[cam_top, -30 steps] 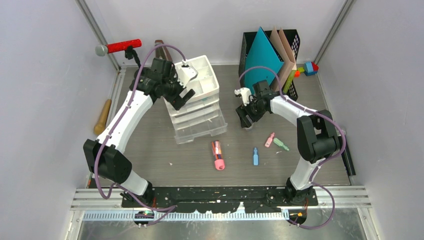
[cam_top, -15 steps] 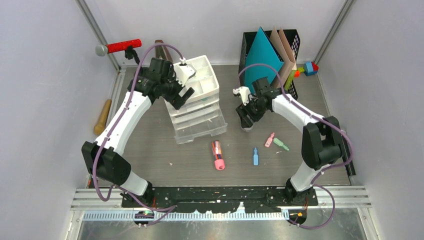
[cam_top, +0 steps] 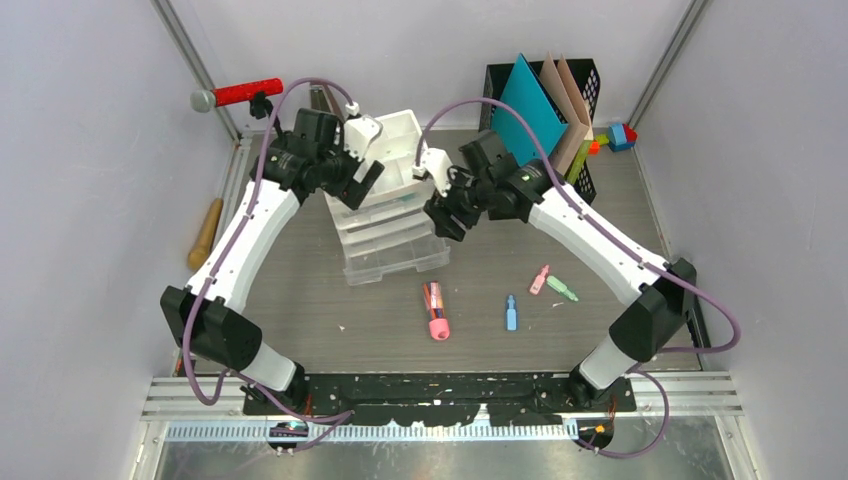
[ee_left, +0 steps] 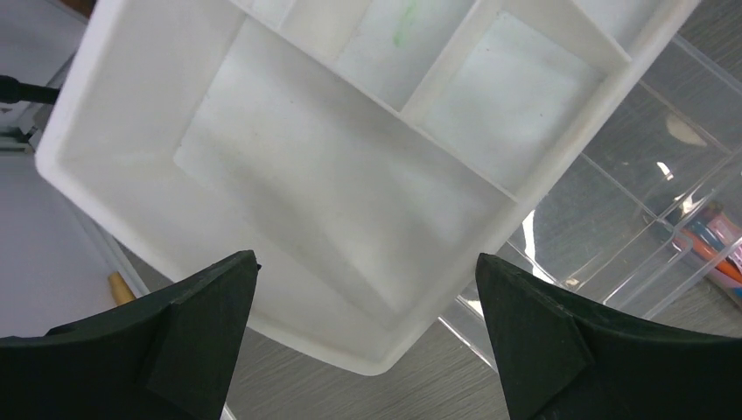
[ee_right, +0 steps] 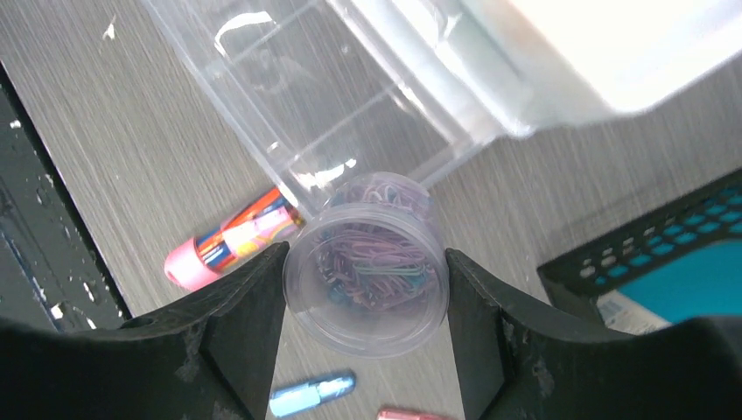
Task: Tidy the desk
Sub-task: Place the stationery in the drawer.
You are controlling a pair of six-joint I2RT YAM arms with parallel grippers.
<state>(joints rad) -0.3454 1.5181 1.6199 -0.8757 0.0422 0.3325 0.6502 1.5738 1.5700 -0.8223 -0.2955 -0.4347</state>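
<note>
My right gripper needs to move next over the open drawer's empty end (cam_top: 426, 251) (ee_right: 367, 143), below it and to its left in the top view. Then it should go down and let go of the tub.
The grey wood-grain desk (cam_top: 300, 290) holds a clear drawer unit (cam_top: 395, 250) topped by a white divided tray (cam_top: 405, 150). My left gripper (cam_top: 362, 178) hovers open and empty over the tray's near-left corner. In the left wrist view the tray (ee_left: 332, 175) lies below the open gripper (ee_left: 366, 261). My right gripper (cam_top: 447, 213) is by the unit's right side, shut on a clear round tub of coloured paper clips (ee_right: 367, 262). It holds the tub above the desk, close to an open clear drawer (ee_right: 341, 114).
A pink-capped marker bundle (cam_top: 436, 310), a blue marker (cam_top: 511, 312), a pink one (cam_top: 540, 279) and a green one (cam_top: 562, 289) lie on the desk. A black mesh file holder with folders (cam_top: 540, 105) stands at the back right, coloured blocks (cam_top: 615, 137) beside it. A wooden handle (cam_top: 207, 232) lies at the left edge.
My right gripper has swung left from the middle of the desk to the drawer unit's right side, carrying the tub. My left gripper has shifted slightly left over the tray.
</note>
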